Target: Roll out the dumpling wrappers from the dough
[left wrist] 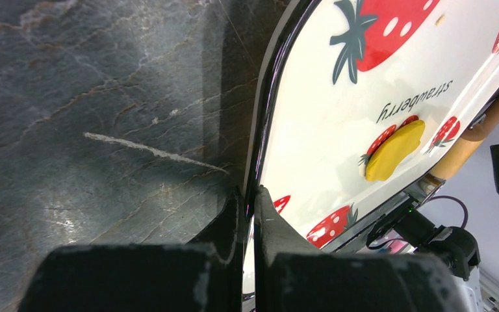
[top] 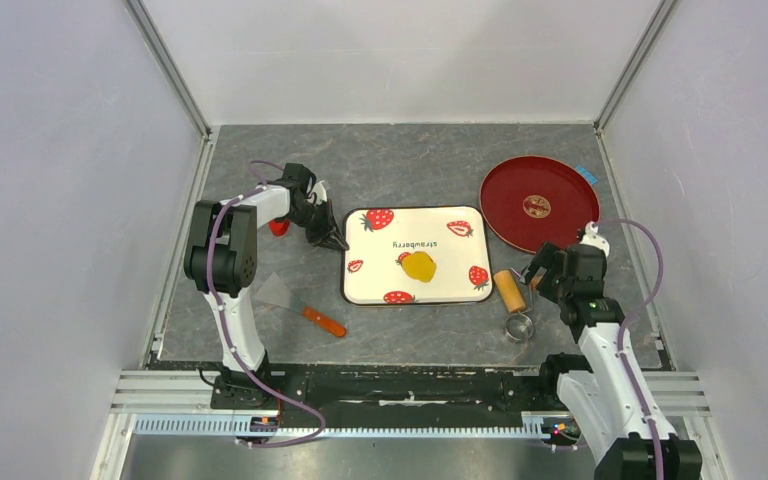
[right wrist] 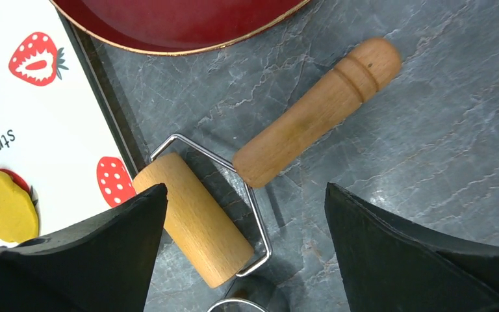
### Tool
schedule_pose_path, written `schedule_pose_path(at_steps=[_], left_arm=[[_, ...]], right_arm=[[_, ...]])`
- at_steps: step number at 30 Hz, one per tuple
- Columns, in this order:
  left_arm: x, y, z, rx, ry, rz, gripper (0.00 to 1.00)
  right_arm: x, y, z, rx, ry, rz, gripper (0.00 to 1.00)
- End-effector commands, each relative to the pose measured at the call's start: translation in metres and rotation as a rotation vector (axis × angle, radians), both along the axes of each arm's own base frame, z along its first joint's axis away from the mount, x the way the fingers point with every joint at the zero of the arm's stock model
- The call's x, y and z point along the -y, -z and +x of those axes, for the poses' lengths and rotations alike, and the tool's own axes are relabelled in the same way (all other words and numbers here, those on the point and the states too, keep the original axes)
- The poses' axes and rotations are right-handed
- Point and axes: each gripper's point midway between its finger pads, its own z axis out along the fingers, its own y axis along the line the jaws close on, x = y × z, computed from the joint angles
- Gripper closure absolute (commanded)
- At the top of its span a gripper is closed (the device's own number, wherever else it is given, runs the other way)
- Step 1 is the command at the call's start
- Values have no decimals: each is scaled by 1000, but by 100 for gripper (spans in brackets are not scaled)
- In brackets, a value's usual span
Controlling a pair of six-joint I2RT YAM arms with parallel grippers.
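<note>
My right gripper moves back and down to the metal ring cutter next, onto the cutter's side farthest from the tray (top: 415,225).
A lump of yellow dough (top: 419,265) lies on the white strawberry-print tray (top: 415,225), near its front middle. It also shows in the left wrist view (left wrist: 395,149) and the right wrist view (right wrist: 5,207). No round wrapper is in view. My left gripper (top: 335,243) is shut on the tray's left rim (left wrist: 266,117), one finger on each side of it. My right gripper (top: 542,272) is open, above the wooden roller (top: 509,290) right of the tray. The roller's drum (right wrist: 195,218) and handle (right wrist: 318,110) lie between and beyond the jaws, untouched.
A metal ring cutter (top: 519,327) lies just in front of the roller. A red round plate (top: 538,203) sits at the back right. A scraper with an orange handle (top: 300,305) lies front left of the tray. A small red object (top: 278,227) sits by the left arm.
</note>
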Motion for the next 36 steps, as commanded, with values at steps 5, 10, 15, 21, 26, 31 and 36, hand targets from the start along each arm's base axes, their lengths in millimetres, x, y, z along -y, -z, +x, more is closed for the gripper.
schedule_pose_path(at_steps=[5,10,15,21,26,31,36], left_arm=[[-1,14,-3,-7,19,37,98],[0,14,-2,-6,19,35,98],[0,15,-2,-11,17,30,98],[1,15,-4,-14,17,29,98],[1,16,-4,-18,18,23,98],[2,16,-4,-19,19,22,98],[2,16,-4,-20,18,20,98]], right_arm=[[-5,-9,-13,-130,-84,-14,19],[-19,2,-35,-200,-147,41,38],[-21,9,-54,-248,-171,42,46],[-26,13,-68,-299,-223,48,49],[-28,24,-82,-364,-265,47,62],[-33,28,-82,-370,-286,72,74],[-42,34,-86,-386,-324,113,78]])
